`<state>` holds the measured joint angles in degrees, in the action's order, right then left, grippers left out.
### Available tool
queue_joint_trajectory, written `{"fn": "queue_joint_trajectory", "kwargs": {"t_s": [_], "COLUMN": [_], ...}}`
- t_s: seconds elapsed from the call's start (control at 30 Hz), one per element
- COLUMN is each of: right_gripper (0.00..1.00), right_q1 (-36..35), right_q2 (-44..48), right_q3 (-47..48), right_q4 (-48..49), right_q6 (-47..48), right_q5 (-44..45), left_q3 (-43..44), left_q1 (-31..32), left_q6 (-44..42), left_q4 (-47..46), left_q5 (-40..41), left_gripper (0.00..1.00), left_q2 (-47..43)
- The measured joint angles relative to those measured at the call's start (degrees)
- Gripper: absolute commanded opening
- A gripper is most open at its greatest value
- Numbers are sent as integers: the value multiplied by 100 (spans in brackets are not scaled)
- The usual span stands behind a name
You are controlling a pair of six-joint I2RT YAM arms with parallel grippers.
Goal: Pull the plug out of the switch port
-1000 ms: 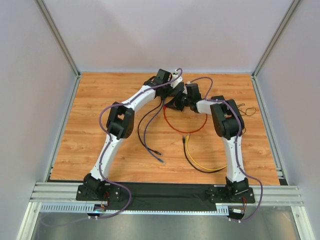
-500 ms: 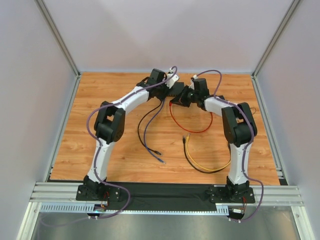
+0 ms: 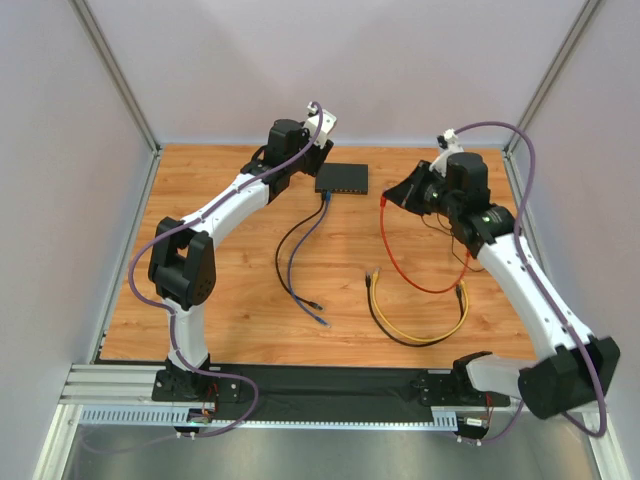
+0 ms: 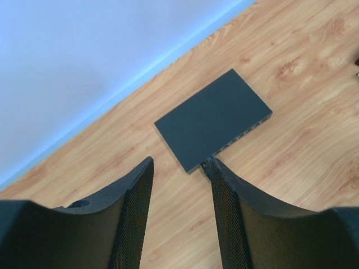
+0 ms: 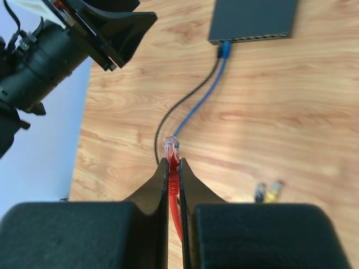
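I should next bring the red plug (image 5: 172,147) in my right gripper back and down to the loose yellow and black plugs and let it go, since it is clear of the switch.
The black switch (image 3: 342,178) lies flat at the back of the wooden table, also seen in the left wrist view (image 4: 213,120) and the right wrist view (image 5: 252,19). My right gripper (image 3: 396,197) is shut on the red cable's plug (image 5: 172,147). Its clear tip pokes out past the fingertips, well away from the switch and to its right. The red cable (image 3: 415,275) hangs down from it in a loop. A blue plug (image 5: 225,49) and a black cable (image 5: 185,103) remain in the switch's sockets. My left gripper (image 4: 179,163) hovers open and empty just left of the switch.
A yellow and black cable pair (image 3: 420,328) curls on the table in front of the right arm, its plugs (image 5: 268,191) lying loose. The blue and black cables (image 3: 300,280) trail toward the front. Walls close in the back and both sides.
Both grippers have left the switch. The right one swung right, carrying the red plug clear of the sockets. The left one drew back to the left and opened a little wider.
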<state>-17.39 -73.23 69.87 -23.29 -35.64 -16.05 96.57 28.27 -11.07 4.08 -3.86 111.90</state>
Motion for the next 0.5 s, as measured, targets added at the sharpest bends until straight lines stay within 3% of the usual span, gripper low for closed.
{"fn": "queue_joint_trajectory", "kwargs": {"t_s": [0.23, 0.37, 0.5], "right_gripper": [0, 0, 0], "right_q1": [-7, -7, -11], "right_q2": [1513, 1722, 1250], "right_q3": [-66, -612, -1390], "right_q4": [-1709, -1733, -1204], "right_q6": [555, 597, 490], "right_q5": [955, 1115, 1043], "left_q3": [-247, -280, -280], "left_q1": [-13, -13, -13], "left_q6": [212, 293, 306], "left_q4": [-13, -17, -26], "left_q5": [-79, -85, -173], "left_gripper": [54, 54, 54], "left_q2": [0, 0, 0]}}
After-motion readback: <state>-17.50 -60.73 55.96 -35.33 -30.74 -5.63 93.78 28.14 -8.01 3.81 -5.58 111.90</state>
